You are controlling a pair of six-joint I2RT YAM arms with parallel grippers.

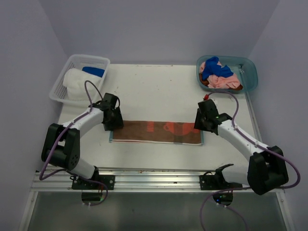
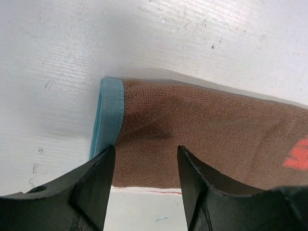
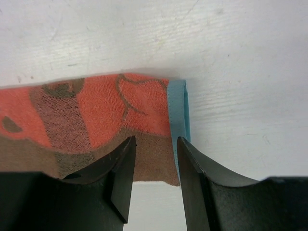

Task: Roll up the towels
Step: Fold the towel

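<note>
I should bring my right gripper down toward the right in the wrist view, so that its fingers are on both sides of the teal hem, and close, because the hem is under one finger rather than between both.
A brown towel (image 1: 156, 132) with orange pattern and teal end trim lies flat as a long strip in the middle of the table. My left gripper (image 1: 114, 126) is over its left end, open; in the left wrist view the fingertips (image 2: 108, 156) straddle the brown cloth (image 2: 202, 130) beside the teal hem (image 2: 109, 115). My right gripper (image 1: 198, 127) is over the right end, open; in the right wrist view the cloth (image 3: 96, 110) and its teal hem (image 3: 178, 106) lie under the gripper (image 3: 156, 139). Nothing is pinched in either.
A white mesh basket (image 1: 89, 57) at the back left holds white towels (image 1: 77, 84) and a blue one (image 1: 94, 71). A teal tub (image 1: 250, 72) at the back right holds loose blue (image 1: 211, 67) and pink towels (image 1: 224, 82). A metal rail (image 1: 154, 175) runs along the near edge.
</note>
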